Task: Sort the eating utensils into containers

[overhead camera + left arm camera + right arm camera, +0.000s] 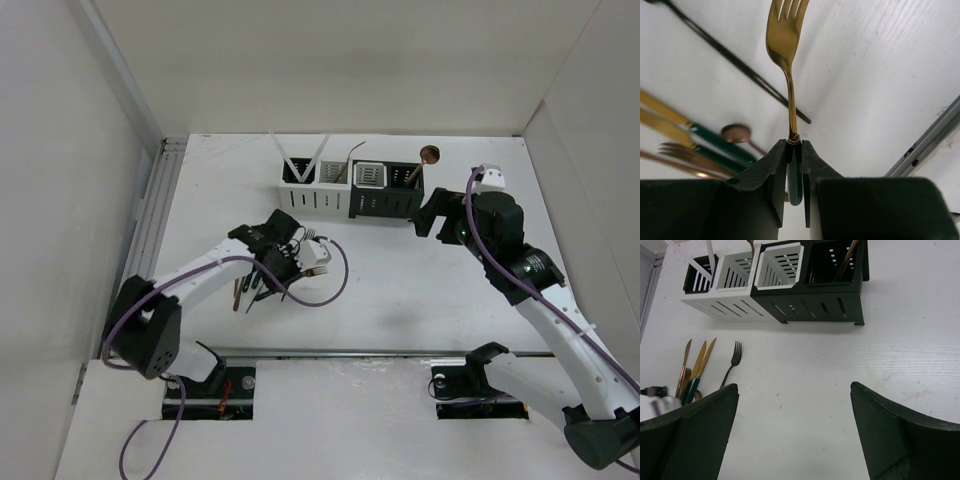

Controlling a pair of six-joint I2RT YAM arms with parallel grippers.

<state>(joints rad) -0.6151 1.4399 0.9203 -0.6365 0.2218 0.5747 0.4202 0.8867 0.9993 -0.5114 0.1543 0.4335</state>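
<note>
I should lift my left gripper outward over the white basket by the sticks, then lower and release the fork, as there's room beside the copper stem inside.
My left gripper (795, 145) is shut on the dark green handle of a gold fork (785, 40), whose tines point away over the table. In the top view this gripper (290, 250) is left of centre, above loose utensils (250, 290). Under it lie gold knives with green handles (690, 135), a copper spoon (737, 132) and a thin black utensil (735, 60). The containers (350, 190) stand in a row at the back and show in the right wrist view (805, 307). My right gripper (795, 390) is open and empty in front of them, by their right end (428, 215).
White sticks (290, 160) stand in the leftmost caddy and a copper spoon (430, 155) in the rightmost. A black fork (732, 360) and more utensils (695, 370) lie left of my right gripper. A metal rail (150, 220) runs along the left wall.
</note>
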